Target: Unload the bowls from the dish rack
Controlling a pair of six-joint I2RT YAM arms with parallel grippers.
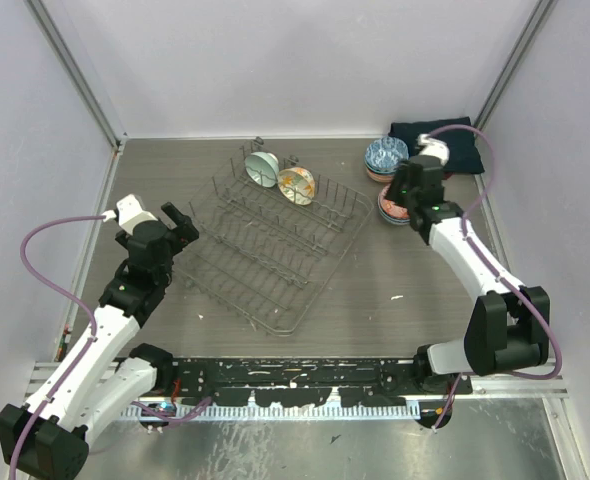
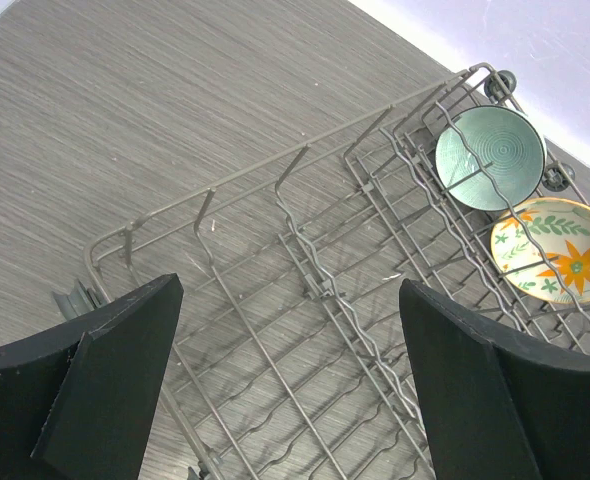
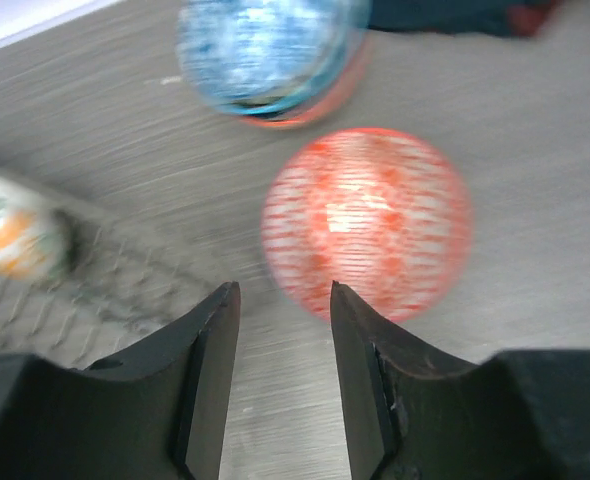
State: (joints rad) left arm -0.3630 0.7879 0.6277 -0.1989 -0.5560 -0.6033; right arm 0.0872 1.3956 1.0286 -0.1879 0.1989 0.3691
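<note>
The robot's right gripper will go across to the left in the top view to the orange-flowered bowl [image 1: 297, 185] and come down onto the end of that bowl's rim that is clear of the mint bowl.
The grey wire dish rack [image 1: 275, 250] lies mid-table and holds two bowls on edge at its far end: a mint bowl [image 1: 262, 168] [image 2: 490, 157] and an orange-flowered bowl [image 1: 297, 185] [image 2: 555, 250]. At the back right, a blue bowl [image 1: 386, 155] [image 3: 270, 50] tops one stack. A red-patterned bowl [image 1: 390, 208] [image 3: 367, 222] tops another. My right gripper [image 1: 403, 200] [image 3: 283, 295] hovers just above the red bowl, open and holding nothing. My left gripper [image 1: 183, 226] [image 2: 290, 290] stands wide open over the rack's [image 2: 305, 250] left edge, also holding nothing.
A dark folded cloth [image 1: 445, 140] lies in the back right corner behind the stacks. Walls with metal posts enclose the table on the left, back and right. The right wrist view is motion-blurred.
</note>
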